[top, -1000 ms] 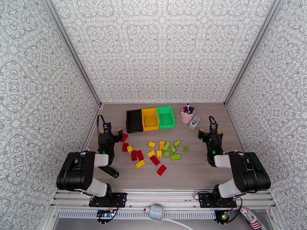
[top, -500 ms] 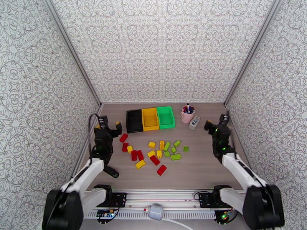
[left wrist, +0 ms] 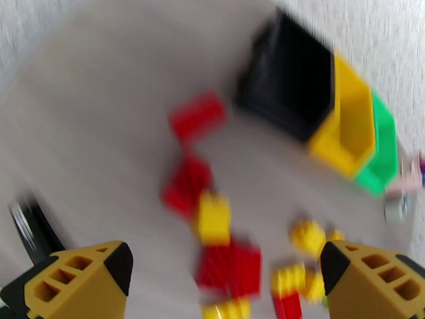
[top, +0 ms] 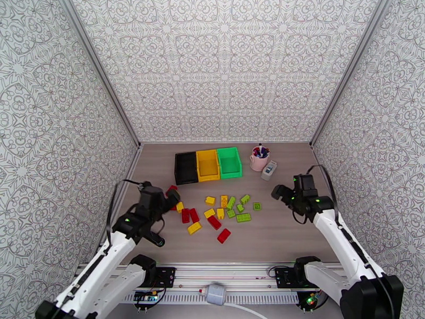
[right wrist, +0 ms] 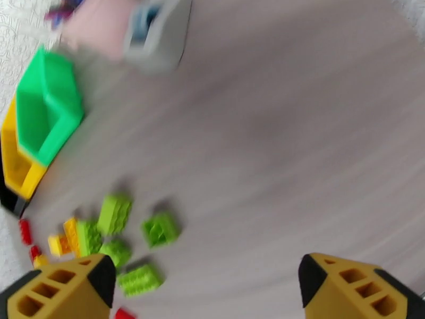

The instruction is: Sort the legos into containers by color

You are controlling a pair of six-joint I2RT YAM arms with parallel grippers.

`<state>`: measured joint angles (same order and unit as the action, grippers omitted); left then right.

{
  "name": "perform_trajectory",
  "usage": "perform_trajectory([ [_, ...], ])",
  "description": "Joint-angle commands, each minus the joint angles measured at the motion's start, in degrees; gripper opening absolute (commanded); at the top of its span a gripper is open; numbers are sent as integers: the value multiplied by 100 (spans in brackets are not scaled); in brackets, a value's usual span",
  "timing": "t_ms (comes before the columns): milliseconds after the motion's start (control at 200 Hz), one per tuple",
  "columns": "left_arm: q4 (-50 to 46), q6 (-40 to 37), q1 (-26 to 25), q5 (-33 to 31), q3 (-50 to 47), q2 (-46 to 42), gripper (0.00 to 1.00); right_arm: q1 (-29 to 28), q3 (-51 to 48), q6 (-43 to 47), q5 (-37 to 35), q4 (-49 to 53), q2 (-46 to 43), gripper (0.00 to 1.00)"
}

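I should move my right gripper toward the pile and down around the lone lime green brick next, because that brick is below the fingers, between them and the other bricks.
The legos lie loose on the table's middle: red ones [top: 214,222] to the left, yellow ones [top: 210,200] in the centre, lime green ones [top: 243,217] to the right. Behind them stand three containers in a row: black [top: 186,176], yellow [top: 207,173] and green [top: 229,170]. My left gripper [top: 166,202] hovers open at the pile's left end, over a red lego [left wrist: 197,115] and a yellow one [left wrist: 213,218]. My right gripper [top: 281,193] is open to the right of the green legos [right wrist: 114,213]; nothing sits between its fingers [right wrist: 64,285]. Both wrist views are motion-blurred.
A pink cup [top: 259,159] with pens and a small grey-white object [top: 269,170] stand right of the green container. A black piece [top: 155,239] lies on the table near my left arm. Patterned walls close in the table on three sides.
Both arms unfolded from their low pose and rose, tipping the grippers down. The left gripper lifted above the red legos, the right lifted well to the right of the green ones. Both stayed open.
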<state>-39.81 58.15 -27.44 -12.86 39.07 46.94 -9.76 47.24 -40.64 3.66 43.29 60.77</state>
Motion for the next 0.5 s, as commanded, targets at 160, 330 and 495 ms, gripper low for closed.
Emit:
perform_trajectory([
  [160, 691, 1140, -1105, -24, -268, 211, 99, -664, 550, 20, 360, 411, 1275, 93],
  [330, 1229, 1429, -925, 618, -294, 844, 99, -1199, 1384, 484, -64, 780, 2596, 77],
  [495, 1771, 782, -773, 1899, 264, 2115, 94, -1344, 1632, 514, -115, 709, 3177, 77],
])
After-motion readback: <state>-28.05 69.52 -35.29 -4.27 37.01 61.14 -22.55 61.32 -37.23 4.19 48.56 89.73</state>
